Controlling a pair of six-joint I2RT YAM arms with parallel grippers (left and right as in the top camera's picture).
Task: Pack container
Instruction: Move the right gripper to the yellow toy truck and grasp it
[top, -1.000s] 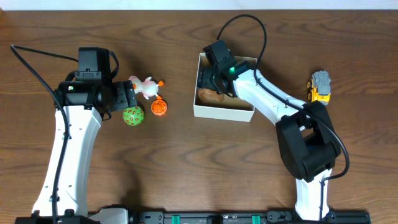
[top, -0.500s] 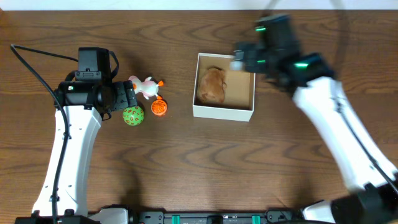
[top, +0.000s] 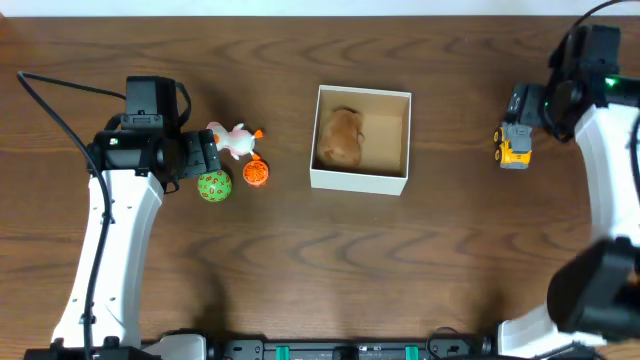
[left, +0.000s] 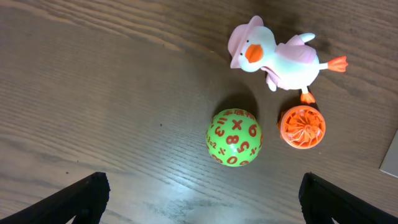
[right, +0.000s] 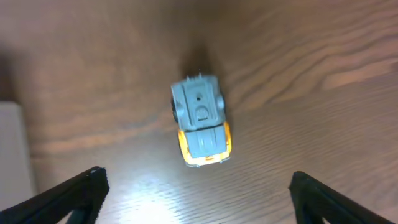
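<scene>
My right gripper needs to move down next, with its open fingers on either side of the toy truck's middle (top: 514, 146) (right: 203, 126). The narrow body fits between my fingers.
The container (top: 360, 181), a square box with white walls and a brown inside, stands mid-table with a brown furry toy (top: 340, 137) in its left half. My left gripper (top: 205, 157) is open and empty above a green number ball (left: 234, 137), an orange wheel toy (left: 302, 126) and a pink duck (left: 273, 56); its fingertips (left: 199, 205) frame bare wood just short of the ball. My right gripper (top: 528, 108) is open and empty over a grey and yellow toy truck (top: 516, 143). In the right wrist view the truck (right: 200, 121) lies ahead of the fingertips (right: 199, 202).
The ball (top: 213, 186), wheel (top: 255, 173) and duck (top: 235, 140) cluster left of the container. The container's white edge shows at the far right of the left wrist view (left: 392, 155) and at the left of the right wrist view (right: 9, 143).
My right arm has left the container, leaving the brown toy inside, and swung right to above the truck. The left arm has not moved.
</scene>
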